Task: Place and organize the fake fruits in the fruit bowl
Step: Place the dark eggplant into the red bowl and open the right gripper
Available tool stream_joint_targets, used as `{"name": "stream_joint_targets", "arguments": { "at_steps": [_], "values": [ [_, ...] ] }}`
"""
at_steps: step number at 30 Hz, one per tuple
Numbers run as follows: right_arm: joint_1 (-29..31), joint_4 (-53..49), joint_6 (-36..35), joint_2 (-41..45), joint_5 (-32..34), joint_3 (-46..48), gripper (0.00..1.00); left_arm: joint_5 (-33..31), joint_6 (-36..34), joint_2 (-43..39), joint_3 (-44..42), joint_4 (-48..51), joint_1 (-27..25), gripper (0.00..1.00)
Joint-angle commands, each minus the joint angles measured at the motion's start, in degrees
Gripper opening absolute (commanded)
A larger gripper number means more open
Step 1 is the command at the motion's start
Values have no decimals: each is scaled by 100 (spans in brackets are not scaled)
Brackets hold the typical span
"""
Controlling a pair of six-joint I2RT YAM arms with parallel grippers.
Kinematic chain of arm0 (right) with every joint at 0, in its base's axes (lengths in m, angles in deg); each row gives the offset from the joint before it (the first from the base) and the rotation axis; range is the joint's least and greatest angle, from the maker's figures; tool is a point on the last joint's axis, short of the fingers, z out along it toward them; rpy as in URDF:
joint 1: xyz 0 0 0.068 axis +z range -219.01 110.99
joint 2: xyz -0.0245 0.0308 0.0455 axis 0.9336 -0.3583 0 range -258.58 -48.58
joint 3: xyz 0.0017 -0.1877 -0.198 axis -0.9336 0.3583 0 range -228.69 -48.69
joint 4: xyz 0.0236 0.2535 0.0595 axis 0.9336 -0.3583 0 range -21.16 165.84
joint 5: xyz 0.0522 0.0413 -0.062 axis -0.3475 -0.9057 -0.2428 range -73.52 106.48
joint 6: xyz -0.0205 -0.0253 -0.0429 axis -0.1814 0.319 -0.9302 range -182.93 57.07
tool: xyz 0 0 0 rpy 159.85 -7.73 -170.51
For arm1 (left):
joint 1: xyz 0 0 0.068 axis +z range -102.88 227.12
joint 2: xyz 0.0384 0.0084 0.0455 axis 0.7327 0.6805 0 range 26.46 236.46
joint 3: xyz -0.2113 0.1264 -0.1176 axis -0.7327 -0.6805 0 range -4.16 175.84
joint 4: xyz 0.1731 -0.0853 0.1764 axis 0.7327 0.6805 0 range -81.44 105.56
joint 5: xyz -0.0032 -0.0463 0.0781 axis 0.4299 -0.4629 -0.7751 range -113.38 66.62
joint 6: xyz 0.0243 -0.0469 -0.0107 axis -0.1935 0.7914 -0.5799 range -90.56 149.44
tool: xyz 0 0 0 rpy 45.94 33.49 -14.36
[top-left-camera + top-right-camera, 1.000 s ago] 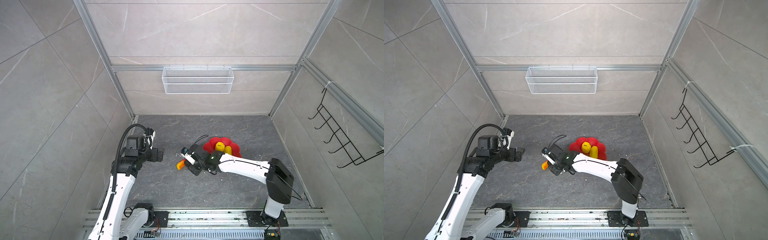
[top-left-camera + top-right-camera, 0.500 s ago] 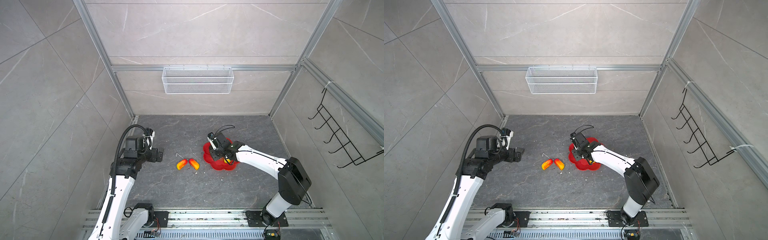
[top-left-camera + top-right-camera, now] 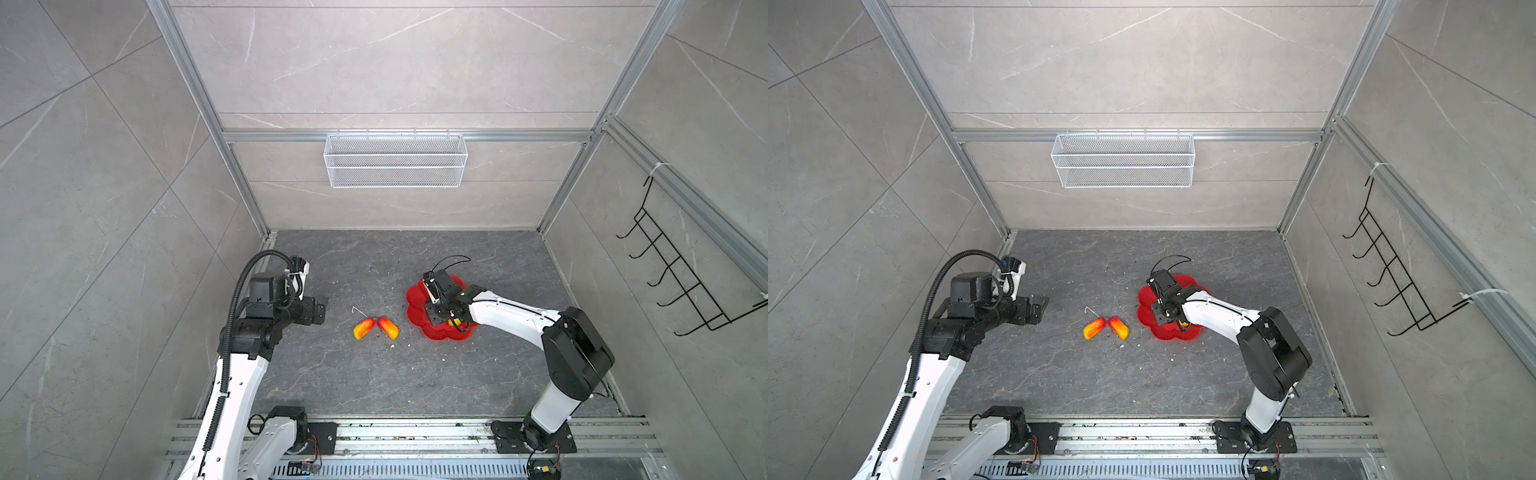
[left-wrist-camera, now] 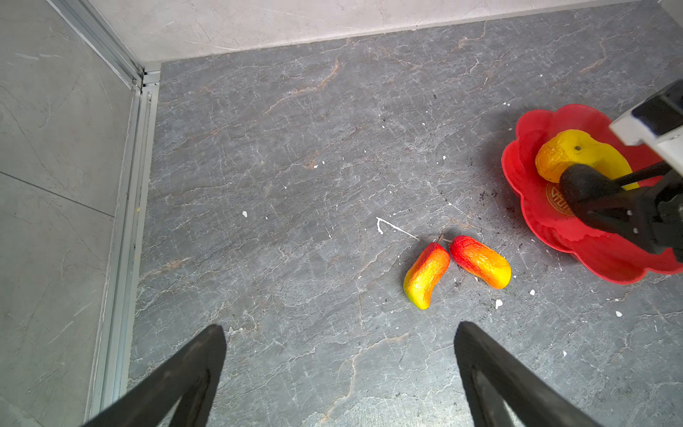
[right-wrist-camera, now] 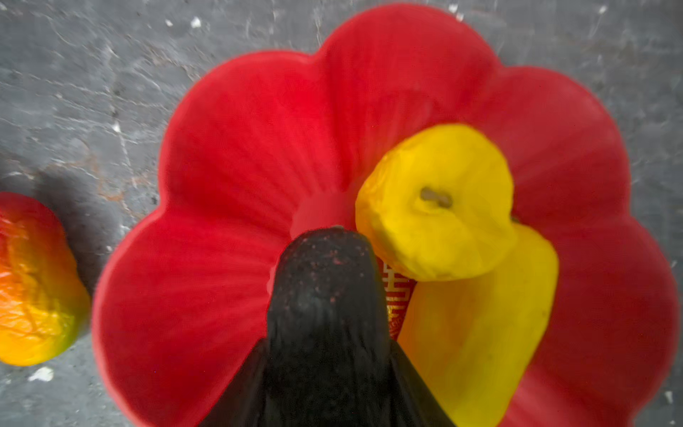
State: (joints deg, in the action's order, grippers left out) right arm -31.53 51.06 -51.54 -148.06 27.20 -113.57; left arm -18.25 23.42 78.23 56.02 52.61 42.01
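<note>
I should lower my right gripper to the bowl's bare bottom point(image 5: 318, 213) below it, next to the yellow fruits, and let go of the black oval fruit point(image 5: 325, 281), because there is room for it.
The red petalled fruit bowl point(image 3: 415, 300) point(image 3: 1145, 300) point(image 4: 536, 122) point(image 5: 258, 148) lies right of centre on the floor. In it are a round yellow fruit point(image 5: 436, 203) point(image 4: 561, 155) and an elongated yellow fruit point(image 5: 480, 332). My right gripper point(image 3: 449, 320) point(image 3: 1173, 318) point(image 5: 329, 332) is shut on the black oval fruit point(image 5: 325, 281) point(image 4: 587, 188), low over the bowl's gold emblem and next to the round yellow fruit. Two red-orange-yellow fruits point(image 3: 363, 328) point(image 3: 388, 327) point(image 3: 1094, 329) point(image 4: 427, 275) point(image 4: 480, 261) lie on the floor left of the bowl. My left gripper point(image 3: 320, 311) point(image 3: 1040, 305) point(image 4: 340, 327) hangs open further left, holding nothing.
A white wire basket point(image 3: 395, 160) hangs on the back wall and a black hook rack point(image 3: 681, 286) on the right wall. White crumbs and a thin white sliver point(image 4: 391, 226) lie scattered on the grey floor point(image 3: 374, 382). An aluminium rail runs along the front edge.
My right gripper has swung from beside the red-orange fruits to over the bowl, then stayed there. Both red-orange fruits now show uncovered. The left arm has not moved.
</note>
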Motion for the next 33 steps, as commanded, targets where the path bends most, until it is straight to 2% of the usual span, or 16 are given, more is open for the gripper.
{"name": "stream_joint_targets", "arguments": {
  "at_steps": [1, 10, 18, 33],
  "values": [
    [-37, 82, 288, -77, 113, 102, 31, 138, 22, -54, 3, -128, 27, 100],
    [-85, 82, 350, -249, 168, 182, 32, 130, 22, 0, 4, -119, 26, 100],
    [-99, 87, 331, -357, 203, 175, 41, 151, 20, 62, 20, -118, 22, 100],
    [-104, -425, 131, 351, 38, -129, 76, 178, 4, -52, -13, -142, 26, 100]
  ]
}}
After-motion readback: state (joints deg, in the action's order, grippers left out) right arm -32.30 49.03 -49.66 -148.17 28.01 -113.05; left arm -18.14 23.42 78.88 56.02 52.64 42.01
